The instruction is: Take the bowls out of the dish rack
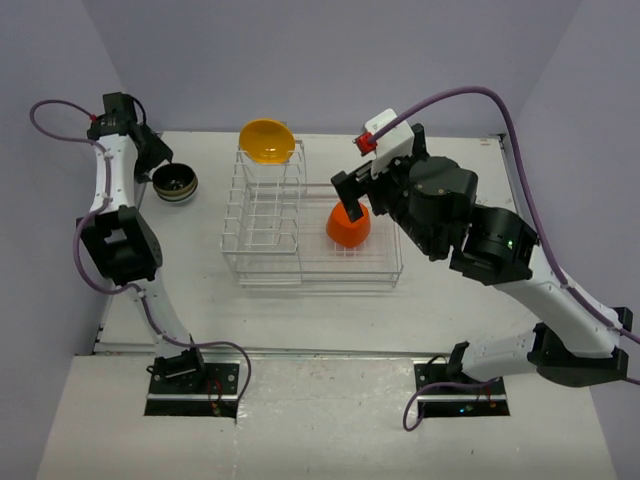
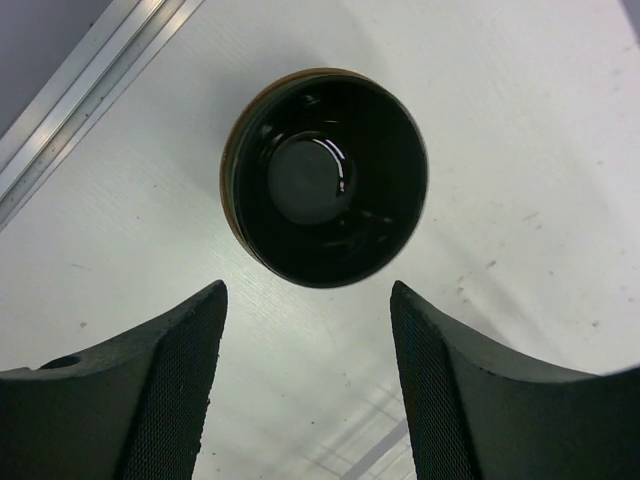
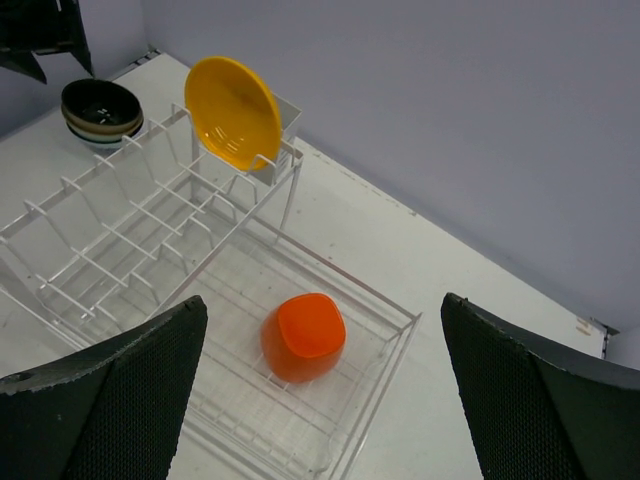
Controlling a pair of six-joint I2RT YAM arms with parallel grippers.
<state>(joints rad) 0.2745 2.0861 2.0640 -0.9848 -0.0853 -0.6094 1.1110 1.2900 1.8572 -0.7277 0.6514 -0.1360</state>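
The yellow bowl's basket-side rim [image 1: 291,146] [image 3: 274,122] is above the rack's wires, so my right gripper will next move outward and to the left in the top view, onto that rim.
The white wire dish rack [image 1: 262,215] stands mid-table, its low basket [image 3: 395,325] to the right. A yellow bowl [image 1: 266,140] leans on edge at the far end of the tall slotted section. An orange-red bowl [image 1: 348,226] lies upside down in the basket, and my right gripper [image 1: 350,198] hangs open high above it, nothing between its fingers [image 3: 120,400]. Left of the rack, a black bowl [image 2: 325,175] rests upright on the table, apparently atop other stacked bowls [image 3: 100,112]. My left gripper [image 2: 307,294] stands open above it, apart from its rim.
The metal table edge [image 2: 80,95] runs close to the black bowl on the far left. Purple walls close off the back and sides. The right arm's body [image 1: 440,205] hangs over the basket's right end.
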